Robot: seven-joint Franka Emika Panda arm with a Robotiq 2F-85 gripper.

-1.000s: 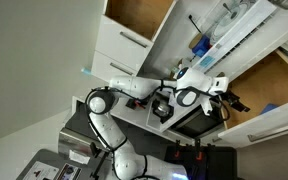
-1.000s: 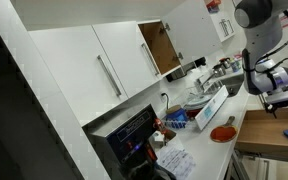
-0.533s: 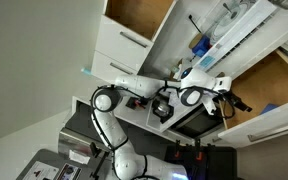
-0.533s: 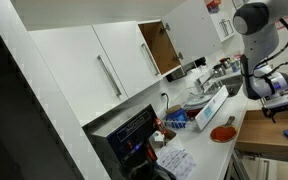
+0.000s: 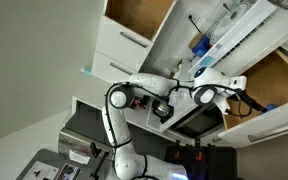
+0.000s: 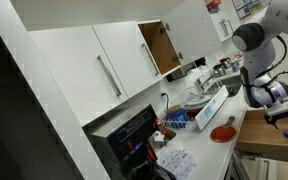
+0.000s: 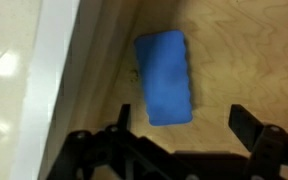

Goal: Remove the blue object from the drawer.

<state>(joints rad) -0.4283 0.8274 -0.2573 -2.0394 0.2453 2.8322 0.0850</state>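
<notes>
The blue object lies flat below and between my open fingers. My gripper should next go down toward the drawer's bottom and close across the blue object's near end [image 7: 170, 109].
The blue object [image 7: 164, 78] is a small bright blue rounded block that lies flat on the drawer's light-brown wooden floor [image 7: 246, 50], close to the drawer's white wall [image 7: 52, 70]. In the wrist view my gripper [image 7: 184, 130] is open and empty just above it, with one dark finger on each side of the block's near end. In an exterior view the arm reaches over the open drawer [image 5: 276, 72], the gripper [image 5: 246, 102] is beside the blue object [image 5: 269, 108]. The drawer [image 6: 274, 138] and gripper [image 6: 284, 113] also show at the lower right of an exterior view.
An orange-red disc [image 6: 222, 131] lies on the white counter beside the drawer. Clear containers with a dark blue item [image 5: 202, 44] stand on the counter. An upper cabinet [image 6: 159, 45] stands open. A black appliance [image 6: 134, 135] is below it.
The arm has stretched further over the drawer and the gripper has moved down toward the blue object. The gripper stays open.
</notes>
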